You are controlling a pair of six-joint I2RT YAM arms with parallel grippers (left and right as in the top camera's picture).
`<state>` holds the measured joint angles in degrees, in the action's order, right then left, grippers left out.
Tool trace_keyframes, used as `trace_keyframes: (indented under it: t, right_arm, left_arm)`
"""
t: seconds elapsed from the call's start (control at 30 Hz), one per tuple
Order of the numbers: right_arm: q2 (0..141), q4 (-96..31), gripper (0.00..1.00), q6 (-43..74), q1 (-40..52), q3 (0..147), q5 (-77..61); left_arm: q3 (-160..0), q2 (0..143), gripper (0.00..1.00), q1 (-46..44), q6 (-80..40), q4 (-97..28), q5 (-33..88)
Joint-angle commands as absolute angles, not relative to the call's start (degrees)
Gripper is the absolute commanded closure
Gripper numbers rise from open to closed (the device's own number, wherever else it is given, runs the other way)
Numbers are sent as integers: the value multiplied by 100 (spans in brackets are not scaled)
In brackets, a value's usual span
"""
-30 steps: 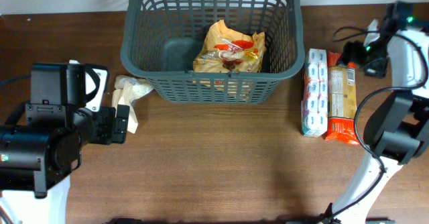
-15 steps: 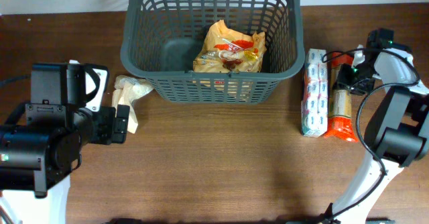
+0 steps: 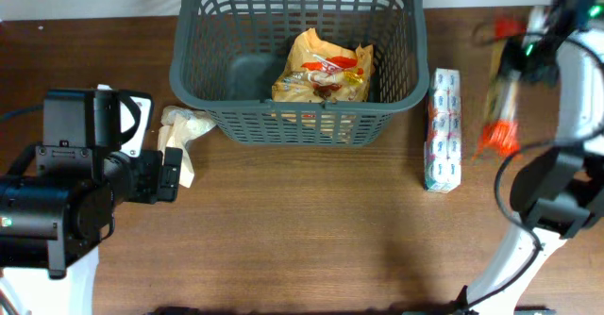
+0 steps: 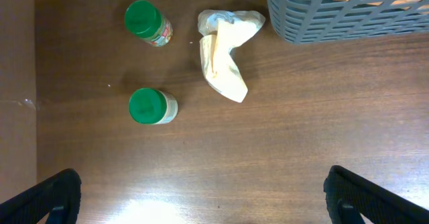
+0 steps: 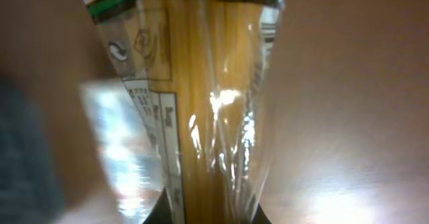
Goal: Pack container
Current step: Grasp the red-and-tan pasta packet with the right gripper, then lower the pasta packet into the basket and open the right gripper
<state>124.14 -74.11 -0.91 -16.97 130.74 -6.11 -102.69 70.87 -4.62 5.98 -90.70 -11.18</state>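
Note:
The right gripper rises over the basket's rim next, goes down over the snack bag and releases the packet on top of it.
The container, a dark grey slotted basket, stands at the back middle of the table with a yellow-orange snack bag inside; its corner shows in the left wrist view. My right gripper is shut on a clear spaghetti packet, which hangs blurred above the table to the right of the basket. The right wrist view is filled by that packet, pinched between the fingers of the right gripper. My left gripper stands open over bare table, left of the basket.
A long white-and-blue pack lies on the table right of the basket. Left of the basket lie a crumpled cream pouch and two green-lidded jars.
The right gripper came down onto the spaghetti packet beside the white pack, shut on it and lifted it off the table. The left arm has not moved.

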Motion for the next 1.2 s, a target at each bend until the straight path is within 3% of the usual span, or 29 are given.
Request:
trace_keyframes:
  t: [0.0, 0.17, 0.33, 0.53, 0.93, 1.17]
  right_arm:
    - [11275, -7634, 96, -797, -1094, 14726, -729]
    - [11124, -7778, 96, -1931, 86, 16038, -731]
    - [11174, -8073, 96, -3927, 1385, 16125, -749]
    - [11607, -7994, 96, -5391, 2403, 16062, -751]
    - [13432, -6993, 96, -5537, 2543, 16062, -904]
    - [14586, -6414, 96, -4582, 2545, 16062, -904]
  left_arm:
    - [-10318, 7070, 1, -434, 561, -9076, -1094]
    - [-10318, 7070, 1, -434, 563, -9074, -1094]
    - [-10318, 7070, 1, -434, 563, -9076, -1094]
    - [-10318, 7070, 1, -434, 563, -9076, -1094]
    - [-10318, 7070, 1, -434, 561, -9076, -1094]
    - [-10318, 7070, 1, -434, 561, -9076, -1094]
